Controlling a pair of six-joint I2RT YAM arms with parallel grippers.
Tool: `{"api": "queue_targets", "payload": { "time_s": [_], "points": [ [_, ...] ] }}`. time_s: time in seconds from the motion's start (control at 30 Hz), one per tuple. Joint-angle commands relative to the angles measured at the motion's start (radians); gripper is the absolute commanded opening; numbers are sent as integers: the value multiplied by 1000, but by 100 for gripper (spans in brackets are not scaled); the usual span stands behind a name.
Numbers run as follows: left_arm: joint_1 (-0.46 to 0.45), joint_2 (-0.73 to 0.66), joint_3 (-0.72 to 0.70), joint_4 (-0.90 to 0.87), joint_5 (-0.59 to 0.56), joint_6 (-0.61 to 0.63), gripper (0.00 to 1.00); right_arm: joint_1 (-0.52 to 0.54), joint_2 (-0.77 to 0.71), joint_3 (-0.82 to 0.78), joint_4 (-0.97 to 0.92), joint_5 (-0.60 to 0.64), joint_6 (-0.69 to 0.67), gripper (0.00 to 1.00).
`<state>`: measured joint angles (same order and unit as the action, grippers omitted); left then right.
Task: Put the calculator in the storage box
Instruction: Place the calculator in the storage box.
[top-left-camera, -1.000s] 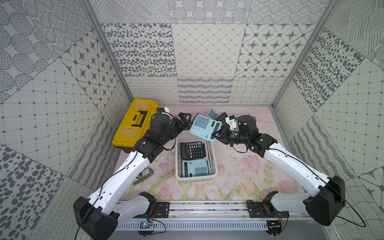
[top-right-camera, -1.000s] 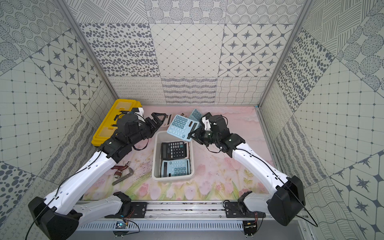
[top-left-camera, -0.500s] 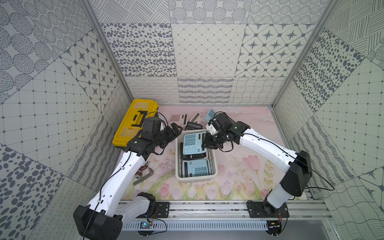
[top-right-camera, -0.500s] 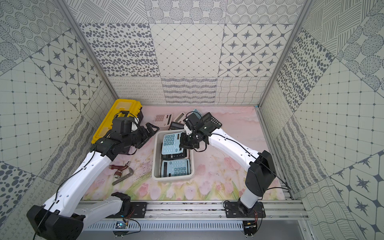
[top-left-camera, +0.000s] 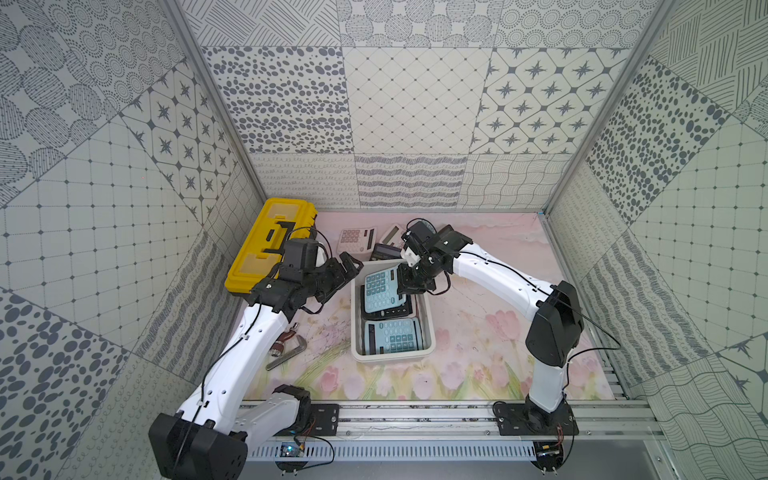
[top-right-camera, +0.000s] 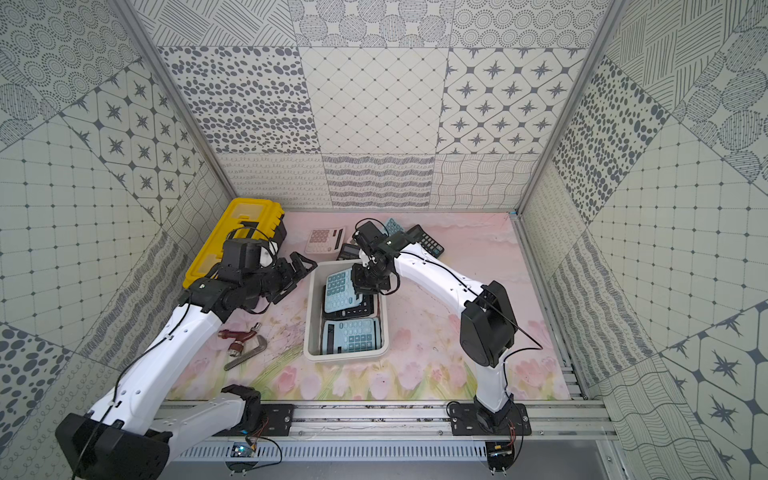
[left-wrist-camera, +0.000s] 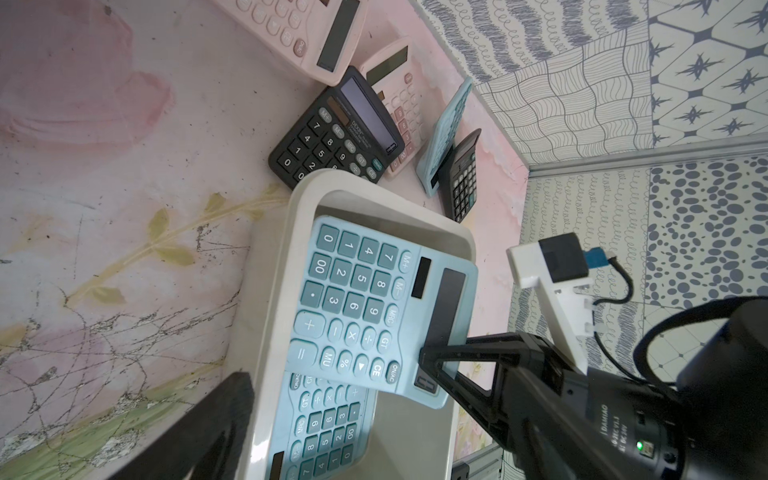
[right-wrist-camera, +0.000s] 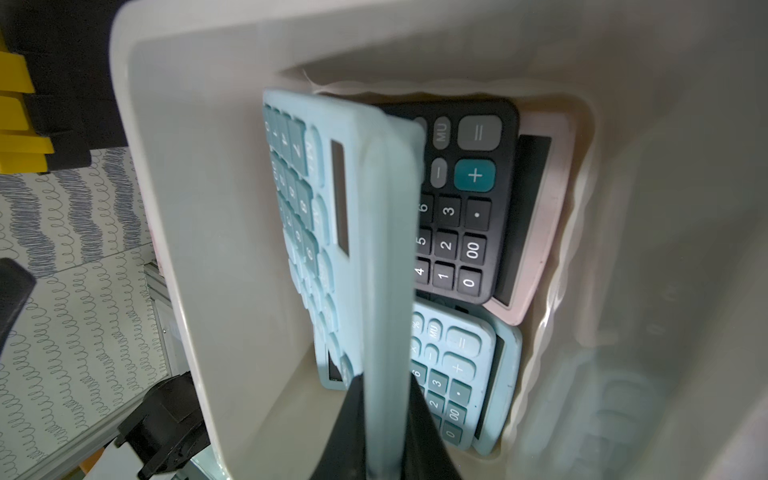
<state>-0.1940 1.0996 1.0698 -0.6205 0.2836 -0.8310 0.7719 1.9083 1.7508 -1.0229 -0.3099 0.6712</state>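
Observation:
The robot's right gripper will next lower the tilted light-blue calculator onto the black calculator (right-wrist-camera: 465, 208) in the far half of the box and let it go, because it still hangs above that stack.
The white storage box (top-left-camera: 355, 320) (top-right-camera: 309, 320) stands mid-table. Inside it lie a black calculator (right-wrist-camera: 465, 208) on a pink one, and a light-blue one (top-left-camera: 395, 338) at the near end. My right gripper (top-left-camera: 405, 286) (top-right-camera: 362, 283) (right-wrist-camera: 384, 436) is shut on the display end of another light-blue calculator (top-left-camera: 379, 291) (top-right-camera: 337, 291) (left-wrist-camera: 361, 307) (right-wrist-camera: 374, 249). That calculator hangs tilted inside the box's far half, above the black one. My left gripper (top-left-camera: 347, 266) (top-right-camera: 301, 270) stands open and empty just outside the box's far left corner.
A yellow-lidded toolbox (top-left-camera: 266, 245) sits at the back left. Loose calculators lie behind the box: two pink ones (top-left-camera: 355, 240), black ones (top-left-camera: 384, 251) (top-right-camera: 428, 243) and a blue one (top-right-camera: 392, 226). A red-handled tool and a metal wrench (top-left-camera: 286, 345) lie left of the box.
My right gripper has carried the light-blue calculator from behind the box down into its far half. The left gripper has drawn back to the left, away from the calculator.

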Motion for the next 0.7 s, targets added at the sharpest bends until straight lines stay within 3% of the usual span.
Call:
{"api": "queue_targets", "payload": {
  "time_s": [0.0,0.33,0.53,0.67],
  "points": [
    [10,-3,-13,14,44,24,100,-3,23,42,10,-22,-27,0],
    [11,17,-37,52,61,5,100,-40,45,15,43,-79,-13,0],
    [12,33,-47,70,71,-3,100,-46,30,-22,78,-75,-17,19],
    [13,43,-46,83,78,-12,100,-49,34,-21,88,-83,-21,21]
  ]
}}
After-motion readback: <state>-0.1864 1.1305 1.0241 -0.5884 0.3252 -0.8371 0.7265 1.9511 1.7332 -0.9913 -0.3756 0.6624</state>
